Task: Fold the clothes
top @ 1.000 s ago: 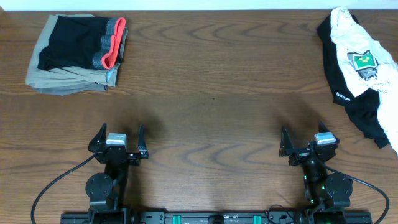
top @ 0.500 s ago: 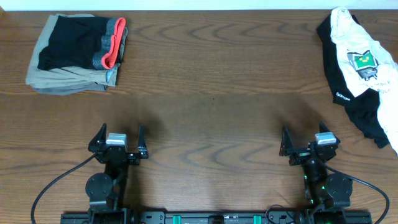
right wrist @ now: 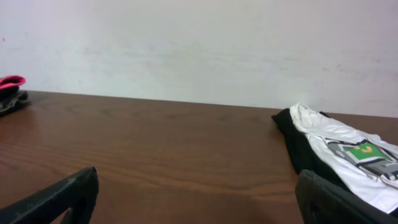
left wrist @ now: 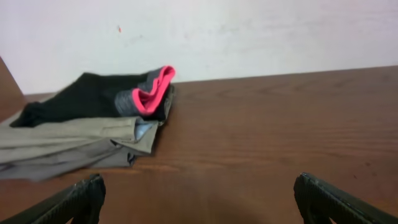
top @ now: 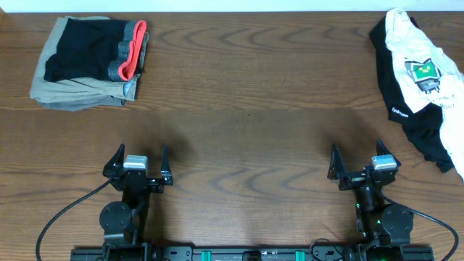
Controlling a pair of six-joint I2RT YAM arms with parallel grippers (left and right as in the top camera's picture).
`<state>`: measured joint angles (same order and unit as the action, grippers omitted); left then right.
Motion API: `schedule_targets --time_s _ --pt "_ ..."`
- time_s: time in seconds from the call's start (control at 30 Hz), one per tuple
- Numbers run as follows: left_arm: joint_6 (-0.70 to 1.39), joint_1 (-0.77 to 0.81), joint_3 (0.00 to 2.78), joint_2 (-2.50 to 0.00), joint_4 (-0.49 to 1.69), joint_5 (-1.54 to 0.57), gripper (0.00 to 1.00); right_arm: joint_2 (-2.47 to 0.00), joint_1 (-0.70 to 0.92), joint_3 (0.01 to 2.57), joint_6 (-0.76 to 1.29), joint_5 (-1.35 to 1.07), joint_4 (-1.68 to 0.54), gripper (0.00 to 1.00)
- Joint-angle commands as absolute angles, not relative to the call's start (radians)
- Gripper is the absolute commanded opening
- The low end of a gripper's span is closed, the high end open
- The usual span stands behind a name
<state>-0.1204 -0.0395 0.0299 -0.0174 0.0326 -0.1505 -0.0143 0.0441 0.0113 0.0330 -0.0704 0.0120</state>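
The crumpled white T-shirt lies on top, so next I will move my right gripper outward and to the right in the overhead view, then down onto the green graphic [top: 425, 72] [right wrist: 365, 151].
The white T-shirt [top: 417, 58] with a green-and-grey square graphic lies crumpled at the far right of the table, on top of a black top [top: 424, 134]. It also shows in the right wrist view [right wrist: 348, 158], far right. My right gripper [top: 357, 163] is open and empty near the front edge, well short of the shirt. My left gripper [top: 139, 161] is open and empty at the front left. Both grippers show wide-apart fingers in the left wrist view [left wrist: 199, 199] and the right wrist view [right wrist: 199, 196].
A folded stack of beige, black and grey-red clothes [top: 90, 61] sits at the back left, also in the left wrist view [left wrist: 87, 124]. The wooden table [top: 246, 101] spreads between the two piles. A white wall stands behind the table.
The right gripper has shifted slightly to the right and turned a little. The left arm and the clothes have not moved.
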Motion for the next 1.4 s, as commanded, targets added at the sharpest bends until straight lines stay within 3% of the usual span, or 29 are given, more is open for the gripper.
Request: schedule_targets --time_s 0.0,0.23,0.47,1.0,1.37 --pt "-0.078 -0.047 0.09 -0.073 0.053 -0.164 0.98 -0.048 0.053 0.081 0.067 -0.06 0.01 0.99" --pt "-0.069 -0.047 0.318 -0.372 0.091 -0.172 0.98 -0.306 0.053 0.294 0.067 -0.06 -0.025 0.99" --pt "-0.07 -0.047 0.705 -0.76 0.364 -0.174 0.98 -0.679 0.053 0.618 0.076 -0.122 -0.102 0.99" --pt "-0.071 0.027 1.448 -1.4 0.986 -0.175 0.98 -1.555 0.051 1.515 0.063 -0.198 -0.723 0.99" --pt "-0.12 0.052 1.477 -1.606 0.935 -0.362 0.98 -1.727 -0.117 1.56 0.01 -0.189 -0.511 0.99"
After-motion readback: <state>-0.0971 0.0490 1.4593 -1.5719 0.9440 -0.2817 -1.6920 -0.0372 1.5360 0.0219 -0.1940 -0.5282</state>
